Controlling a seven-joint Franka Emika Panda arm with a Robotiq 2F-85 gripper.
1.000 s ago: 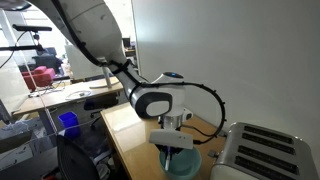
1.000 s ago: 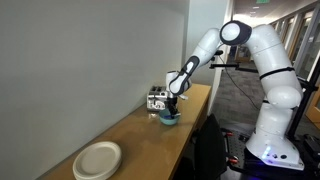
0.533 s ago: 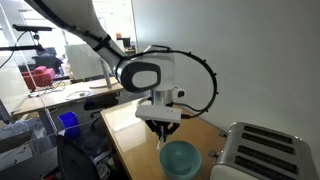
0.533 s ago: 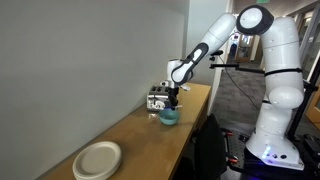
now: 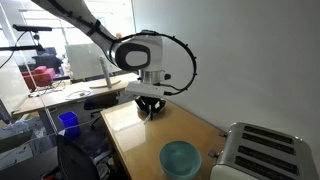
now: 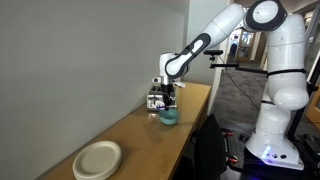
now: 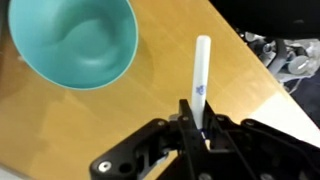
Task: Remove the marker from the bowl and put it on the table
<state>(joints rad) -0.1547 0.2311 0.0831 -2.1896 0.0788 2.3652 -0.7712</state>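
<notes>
The marker (image 7: 201,70) goes down with my gripper to the bare tabletop (image 7: 178,88) beside the bowl next and is released there, since it already hangs clear of the teal bowl.
In the wrist view my gripper (image 7: 200,122) is shut on the marker (image 7: 201,70), a slim white stick with a small blue mark that points away from the jaws above the tan table (image 7: 120,120). The teal bowl (image 7: 76,40) lies at the upper left, empty and apart from the marker. In both exterior views the gripper (image 5: 150,110) (image 6: 166,100) hangs above the table, away from the bowl (image 5: 181,158) (image 6: 168,116). The marker can be seen there as a small stick in the jaws.
A silver toaster (image 5: 262,150) (image 6: 156,99) stands at the end of the table next to the bowl. A flat white dish (image 6: 97,159) lies at the other end. Cluttered desks (image 5: 60,95) and a blue bin (image 5: 68,122) stand beyond the table edge.
The gripper has risen out of the bowl with the marker in it and moved along the table away from the bowl and toaster. The bowl has stayed put.
</notes>
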